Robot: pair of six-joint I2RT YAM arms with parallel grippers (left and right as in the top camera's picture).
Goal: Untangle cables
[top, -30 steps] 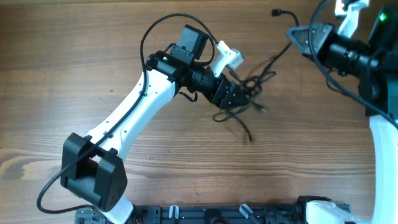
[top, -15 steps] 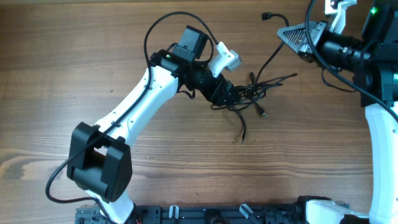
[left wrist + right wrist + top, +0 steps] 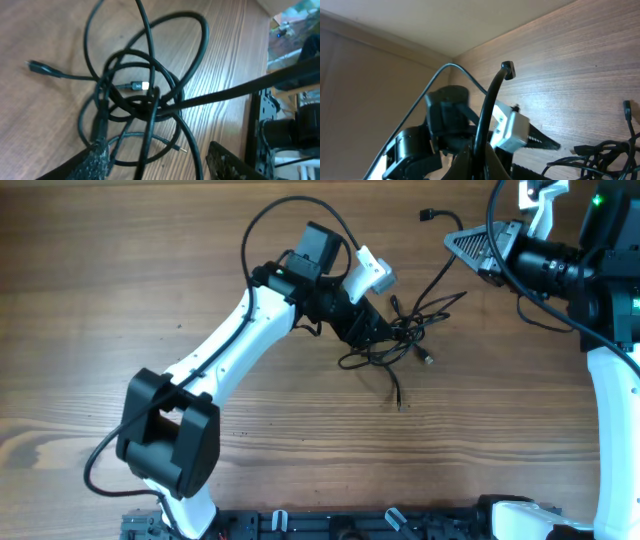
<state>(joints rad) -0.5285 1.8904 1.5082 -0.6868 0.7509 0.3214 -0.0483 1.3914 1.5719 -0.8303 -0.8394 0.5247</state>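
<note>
My right gripper lowers toward the knotted bundle (image 3: 398,342) (image 3: 606,156) next, easing the line, and releases the cord, because the cable runs taut down to that bundle.
The cables (image 3: 410,338) lie as a knotted black bundle on the wooden table (image 3: 120,300), with loose plug ends (image 3: 429,361) trailing toward the front. In the left wrist view the cables (image 3: 135,95) fill the frame as overlapping loops. My left gripper (image 3: 386,332) sits at the bundle's left edge. It (image 3: 156,147) is open, with strands running between its fingers (image 3: 97,157). My right gripper (image 3: 462,242) is at the back right, shut on one cable that runs taut down to the bundle. That cable's plug end (image 3: 507,70) sticks up past the gripper (image 3: 482,160).
The left arm (image 3: 230,360) stretches diagonally from the front left. The right arm (image 3: 615,390) stands along the right edge. A black rail (image 3: 350,525) runs along the table's front edge.
My right gripper has barely moved, and its cable still runs into the bundle. My left gripper has shifted slightly back and right, its jaws have narrowed, and the bundle has spread a little.
</note>
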